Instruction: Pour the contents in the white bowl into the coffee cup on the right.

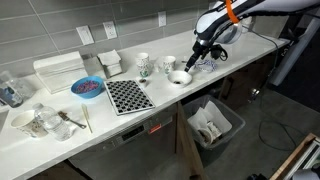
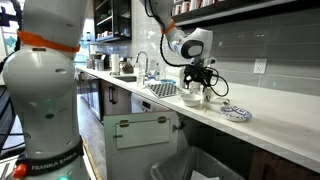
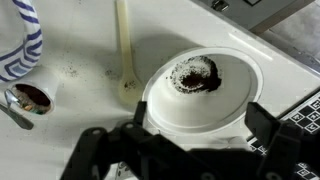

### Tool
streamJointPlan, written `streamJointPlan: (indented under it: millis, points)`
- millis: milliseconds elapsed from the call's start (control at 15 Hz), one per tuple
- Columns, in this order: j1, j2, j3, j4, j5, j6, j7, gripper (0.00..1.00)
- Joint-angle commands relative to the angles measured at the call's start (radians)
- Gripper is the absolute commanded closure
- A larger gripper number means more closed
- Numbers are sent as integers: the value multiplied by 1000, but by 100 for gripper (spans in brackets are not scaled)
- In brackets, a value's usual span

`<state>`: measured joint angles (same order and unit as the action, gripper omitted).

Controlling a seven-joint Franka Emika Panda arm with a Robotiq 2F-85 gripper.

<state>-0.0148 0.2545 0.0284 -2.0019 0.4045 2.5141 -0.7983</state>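
I should lower my gripper next and shift it toward the wooden spoon, bringing its open fingers astride the bowl's far rim (image 1: pixel 188 73) (image 3: pixel 161 125), on the spoon's side.
The white bowl (image 1: pixel 180 76) sits on the white counter with a dark heap of grounds in it. In the wrist view the bowl (image 3: pixel 205 80) fills the middle. My gripper (image 3: pixel 199 116) is open just above it, one black finger at each side of the near rim; I cannot tell whether they touch it. In an exterior view the gripper (image 1: pixel 196 57) hangs over the bowl. The coffee cup (image 1: pixel 168 66), short and mostly white, stands just behind and left of the bowl. In an exterior view the gripper (image 2: pixel 196 84) leaves the bowl in sight.
A taller patterned mug (image 1: pixel 143 65) stands left of the cup. A blue-and-white dish (image 1: pixel 206 65) lies right of the bowl. Further left are a checkered flat board (image 1: pixel 127 96) and a blue bowl (image 1: pixel 87 88). A small scoop with dark contents (image 3: pixel 30 97) lies nearby. The counter's front edge (image 1: pixel 200 95) is close.
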Motion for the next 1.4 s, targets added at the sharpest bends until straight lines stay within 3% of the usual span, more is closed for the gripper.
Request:
streamJointPlan:
  millis: [0,1200,1267,1333]
  points:
    - [-44,69,50,50,3,57,-21,0]
    - [-138,259,129,218,-56,51,-44,0]
    - [-141,267,132,225,-58,49,-44,1]
    - [-143,274,135,232,-61,46,-43,11]
